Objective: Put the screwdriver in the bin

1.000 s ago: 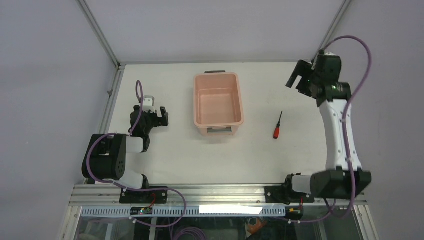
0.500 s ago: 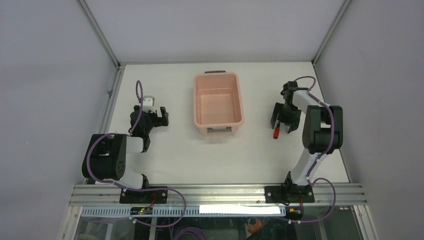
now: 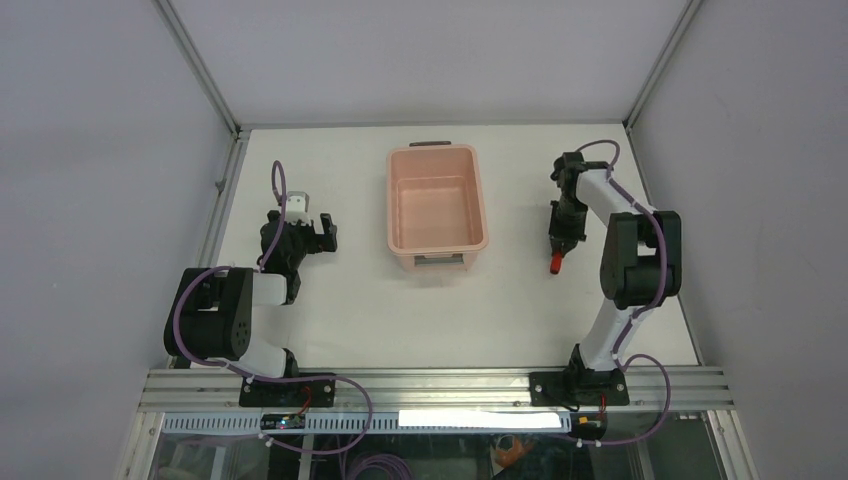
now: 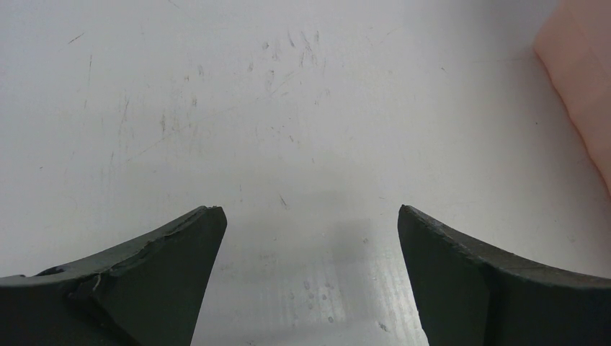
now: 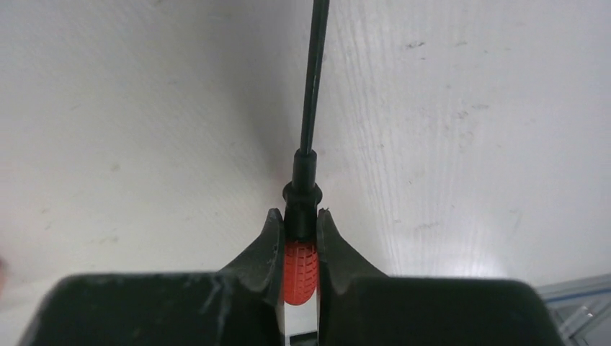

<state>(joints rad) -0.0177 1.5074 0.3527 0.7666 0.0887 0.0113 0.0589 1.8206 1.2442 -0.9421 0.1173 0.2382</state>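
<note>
Next, my right gripper carries the screwdriver [image 3: 552,266] over the bin's rim and releases it inside, since the bin's empty bottom lies to the left in the top view.
The screwdriver [image 5: 300,270] has a ribbed red handle and a thin dark shaft, and is held just above the white table right of the bin. My right gripper [image 5: 297,216] is shut on its handle, the jaws pressed against both sides, with the shaft pointing away from the wrist camera. From above, the right gripper [image 3: 560,240] covers most of the screwdriver [image 3: 552,266]; only the red handle end shows. The salmon-pink bin [image 3: 480,205] stands empty at the table's centre back. Far from both, my left gripper [image 3: 322,231] rests open over bare table at the left, its left gripper [image 4: 308,213] jaws wide apart.
A corner of the pink bin [image 4: 580,79] shows at the right edge of the left wrist view. Metal frame rails run along the table's left edge [image 3: 222,200] and near edge [image 3: 440,385]. Grey walls enclose the back and sides.
My right arm swung down from the back right corner to the screwdriver, and its jaws closed on the handle. The left arm and the bin have not moved.
</note>
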